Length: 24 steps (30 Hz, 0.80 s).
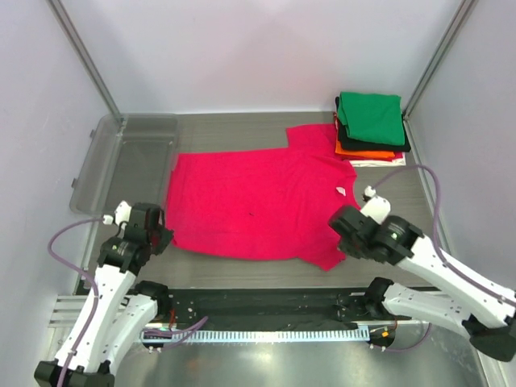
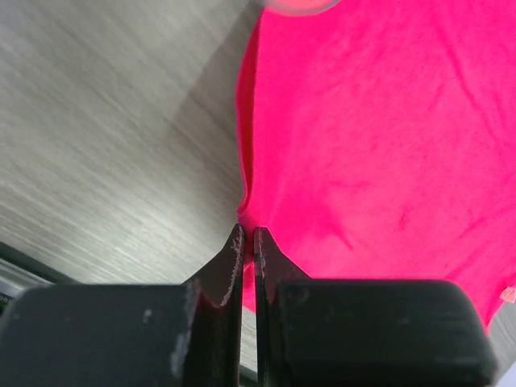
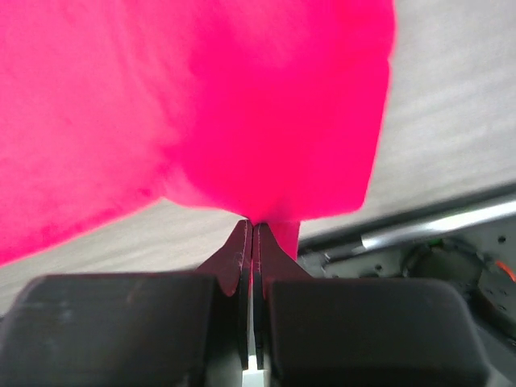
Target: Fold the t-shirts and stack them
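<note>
The shirt is still spread out, so my left gripper will next carry the pinched cloth outward to the shirt's edge by the tub [image 2: 270, 40] to fold the shirt, and let go there.
A crimson-pink t-shirt [image 1: 250, 205] lies spread across the table. My left gripper [image 1: 167, 239] is shut on its near left edge; the left wrist view shows the cloth [image 2: 379, 137] pinched between the closed fingers [image 2: 234, 256]. My right gripper [image 1: 340, 239] is shut on the shirt's near right part, and the right wrist view shows pink cloth [image 3: 226, 105] lifted and bunched at the fingertips [image 3: 251, 228]. At the back right sits a stack of folded t-shirts: green [image 1: 369, 118] on top, then black [image 1: 403, 146], orange [image 1: 367, 153] and white [image 1: 372, 163].
A clear plastic tub [image 1: 121, 157] lies at the back left, beside the shirt's bottom hem. A metal rail [image 1: 266, 310] runs along the near table edge between the arm bases. Frame posts and white walls close in the back and sides.
</note>
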{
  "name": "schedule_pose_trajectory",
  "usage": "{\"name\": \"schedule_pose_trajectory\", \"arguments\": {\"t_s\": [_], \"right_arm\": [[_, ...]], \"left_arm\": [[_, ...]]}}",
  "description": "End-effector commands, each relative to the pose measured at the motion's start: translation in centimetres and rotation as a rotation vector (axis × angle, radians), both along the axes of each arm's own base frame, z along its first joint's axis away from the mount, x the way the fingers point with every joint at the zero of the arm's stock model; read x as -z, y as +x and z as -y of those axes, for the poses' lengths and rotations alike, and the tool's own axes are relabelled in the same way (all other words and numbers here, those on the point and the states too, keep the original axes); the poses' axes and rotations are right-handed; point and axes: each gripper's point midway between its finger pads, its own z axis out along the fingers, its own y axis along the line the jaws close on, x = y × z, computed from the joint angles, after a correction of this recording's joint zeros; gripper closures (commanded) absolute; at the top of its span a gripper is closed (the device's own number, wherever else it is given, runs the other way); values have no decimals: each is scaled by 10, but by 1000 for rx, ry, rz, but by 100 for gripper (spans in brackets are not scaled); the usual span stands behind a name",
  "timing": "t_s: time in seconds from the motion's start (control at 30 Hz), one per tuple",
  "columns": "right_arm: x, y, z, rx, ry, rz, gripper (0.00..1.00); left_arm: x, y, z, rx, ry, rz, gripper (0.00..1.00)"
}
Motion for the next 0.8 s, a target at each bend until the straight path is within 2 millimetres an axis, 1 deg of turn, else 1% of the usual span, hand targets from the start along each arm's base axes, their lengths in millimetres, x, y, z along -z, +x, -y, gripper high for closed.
{"name": "schedule_pose_trajectory", "arguments": {"t_s": [0.0, 0.03, 0.07, 0.1, 0.13, 0.17, 0.2, 0.23, 0.27, 0.3, 0.33, 0.37, 0.4, 0.43, 0.47, 0.5, 0.53, 0.57, 0.6, 0.63, 0.67, 0.7, 0.73, 0.77], "right_arm": [[-38, 46, -18, -51, -29, 142, 99], [-43, 61, -21, -32, -39, 144, 99], [-44, 68, -21, -71, -71, 138, 99], [-44, 74, -22, -78, -66, 127, 99], [-45, 92, -20, -46, -62, 123, 99], [-45, 99, -19, -55, -67, 119, 99], [-43, 105, -18, -86, -83, 106, 99], [-50, 116, -19, -85, -84, 128, 99], [-45, 127, -14, -72, -110, 105, 99], [-46, 134, -13, -96, -136, 103, 99], [-53, 144, -12, -91, -139, 117, 99], [-45, 152, -13, -98, -163, 90, 99], [-46, 160, -9, -92, -173, 88, 99], [-51, 171, -9, -99, -181, 100, 99], [-43, 178, -10, -111, -190, 76, 99], [-42, 186, -4, -96, -198, 69, 99], [-45, 195, -3, -101, -202, 79, 99], [-44, 200, -3, -105, -199, 74, 99], [-35, 207, 2, -95, -208, 44, 99], [-39, 215, 3, -95, -213, 51, 99], [-36, 219, 4, -97, -217, 41, 99], [-34, 228, 7, -89, -224, 36, 99], [-32, 232, 8, -82, -227, 33, 99], [-32, 236, 10, -85, -232, 32, 99]], "left_arm": [[-25, 20, -7, 12, 74, 55, 100], [-29, 26, -7, 18, 82, 70, 100], [-27, 30, -8, 17, 97, 53, 100], [-30, 34, -8, 19, 102, 61, 100], [-33, 40, -7, 20, 107, 71, 100], [-29, 45, -9, 24, 127, 52, 100], [-31, 50, -8, 25, 132, 53, 100], [-32, 57, -7, 25, 135, 62, 100], [-33, 62, -7, 31, 140, 61, 100], [-29, 69, -5, 38, 146, 37, 100], [-30, 76, -4, 41, 145, 45, 100], [-28, 81, -3, 46, 150, 39, 100], [-26, 89, -3, 48, 162, 20, 100], [-27, 97, -3, 47, 165, 27, 100], [-32, 105, -3, 46, 168, 37, 100], [-32, 110, -5, 42, 174, 31, 100], [-24, 116, -7, 47, 188, 1, 100], [-29, 124, -7, 48, 191, 10, 100], [-27, 128, -9, 41, 195, -2, 100], [-22, 133, -11, 48, 210, -20, 100], [-23, 139, -11, 48, 214, -23, 100], [-17, 142, -14, 48, 228, -45, 100], [-20, 145, -14, 45, 227, -35, 100], [-13, 148, -15, 50, 236, -61, 100]]}}
